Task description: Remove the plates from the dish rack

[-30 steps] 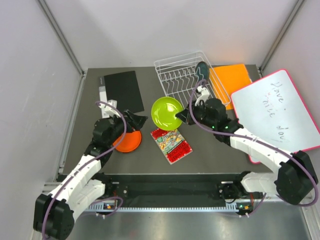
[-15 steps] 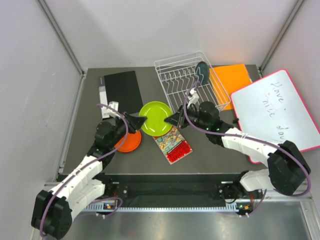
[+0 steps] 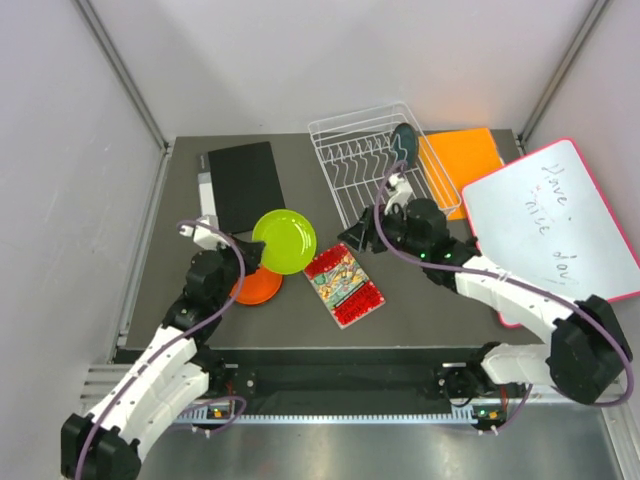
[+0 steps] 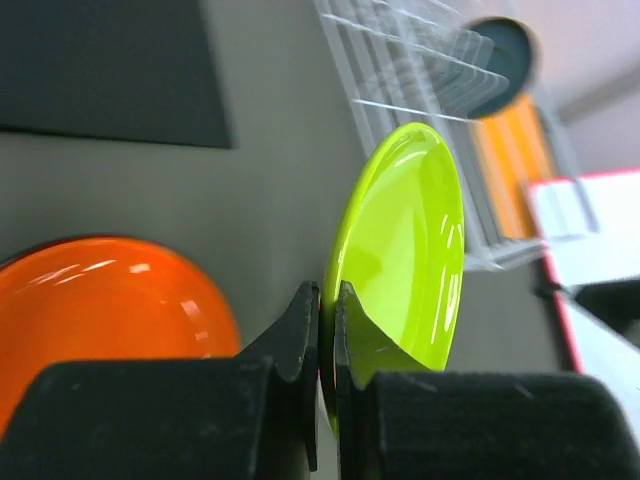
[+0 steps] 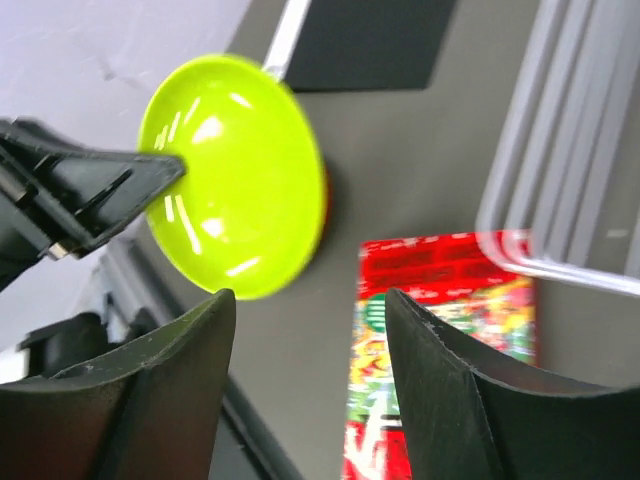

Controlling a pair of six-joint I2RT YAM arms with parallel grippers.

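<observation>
Next, the left gripper comes down and back to release the lime green plate [image 3: 284, 241] onto the orange plate [image 3: 255, 288], which lies flat below the gripper and nearer my base.
The lime green plate [image 3: 284, 241] hangs tilted above the table, and my left gripper [image 3: 256, 252] is shut on its near rim [image 4: 327, 290]. The wrist view shows this plate [image 4: 410, 240] edge-on between the closed fingers. Below it, the orange plate [image 3: 255, 288] [image 4: 100, 310] lies flat on the table. My right gripper [image 3: 358, 235] [image 5: 308, 300] stands open and empty just right of the lime plate [image 5: 235, 215], apart from it. A dark teal plate [image 3: 404, 140] [image 4: 505, 55] stands upright at the right end of the white wire dish rack [image 3: 350, 158].
A red patterned packet [image 3: 344, 285] [image 5: 440, 320] lies below my right gripper. A black mat [image 3: 245, 180] sits at the back left. An orange board [image 3: 460, 160] and a pink-edged whiteboard [image 3: 555, 225] lie right of the rack.
My left gripper shut on the lime plate, and my right gripper opened and let it go. The left arm carried the plate leftward, toward the orange plate; the right gripper drew back a little.
</observation>
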